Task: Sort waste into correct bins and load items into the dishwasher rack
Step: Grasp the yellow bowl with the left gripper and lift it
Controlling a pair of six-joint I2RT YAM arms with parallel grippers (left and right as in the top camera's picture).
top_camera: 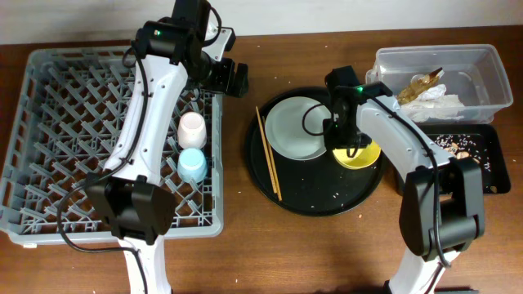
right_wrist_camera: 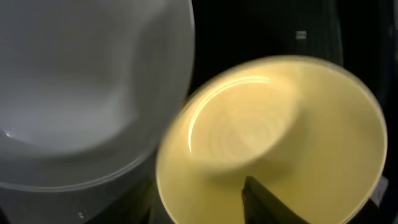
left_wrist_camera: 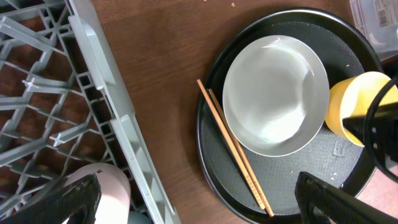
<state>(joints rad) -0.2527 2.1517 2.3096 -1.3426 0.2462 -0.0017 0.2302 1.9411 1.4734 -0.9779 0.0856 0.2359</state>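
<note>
The yellow bowl's plate-side rim [top_camera: 336, 156] [left_wrist_camera: 340, 109] is below my left gripper and to its right in the overhead view. I will move its open fingers across and down next.
The grey dishwasher rack [top_camera: 49, 147] stands at the left and holds the pink cup [top_camera: 192, 126] and the light-blue cup [top_camera: 193, 164]. My left gripper [top_camera: 233, 78] is open and empty, above the rack's right wall [left_wrist_camera: 99, 93]. The grey-green plate [top_camera: 294, 126] [left_wrist_camera: 273, 93], chopsticks [top_camera: 268, 155] [left_wrist_camera: 233, 149] and yellow bowl [top_camera: 359, 155] [right_wrist_camera: 311, 143] lie on the round black tray. My right gripper [top_camera: 344, 139] [right_wrist_camera: 199, 193] straddles the bowl's left rim, one finger inside and one outside, with a gap between them. The clear tub [top_camera: 482, 65] holds tissues [top_camera: 433, 102] and the golden wrapper [top_camera: 421, 82]. The shallow black tray [top_camera: 490, 175] holds crumbs [top_camera: 459, 149].
The round black tray [top_camera: 315, 192] [left_wrist_camera: 298, 186] sits mid-table with a few small specks on it. A strip of bare brown table [top_camera: 235, 163] lies between it and the rack. The clear tub and the shallow black tray stand close to the right of the round tray.
</note>
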